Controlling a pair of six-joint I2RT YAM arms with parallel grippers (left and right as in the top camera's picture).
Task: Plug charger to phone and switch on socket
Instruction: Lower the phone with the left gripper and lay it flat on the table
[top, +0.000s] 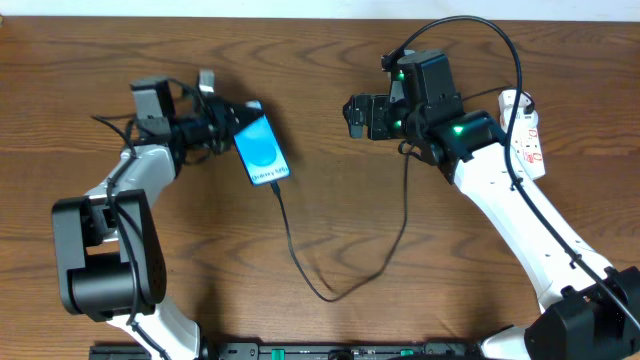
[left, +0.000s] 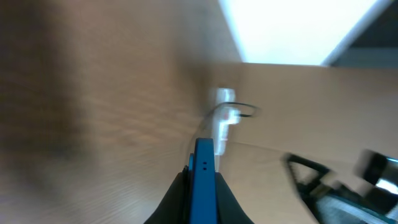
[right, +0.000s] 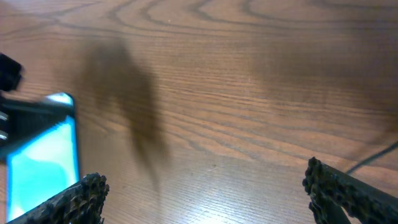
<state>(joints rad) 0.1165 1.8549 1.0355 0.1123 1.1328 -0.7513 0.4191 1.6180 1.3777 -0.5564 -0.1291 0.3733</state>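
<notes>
The cable is already in the phone's lower edge. My left gripper will next carry the phone (top: 262, 148) down and back onto the bare wood and release it there.
The phone (top: 262, 148), its blue screen lit, is held in the air at the left, screen up, and my left gripper (top: 230, 135) is shut on its upper end. Seen from the left wrist, the phone's blue edge (left: 203, 180) sits pinched between the dark fingers. The charger, a thin black cable (top: 330, 292), runs from the phone's lower edge in a loop across the table towards the right arm. My right gripper (top: 356, 116) hovers open to the right of the phone, its pads (right: 74, 199) wide apart over bare wood. The white socket (top: 528, 130) lies at the far right, partly behind the right arm.
The table is brown wood. In the right wrist view the phone (right: 43, 155) shows at the left edge and a stretch of cable (right: 373, 158) at the right. Both arm bases stand along the near edge.
</notes>
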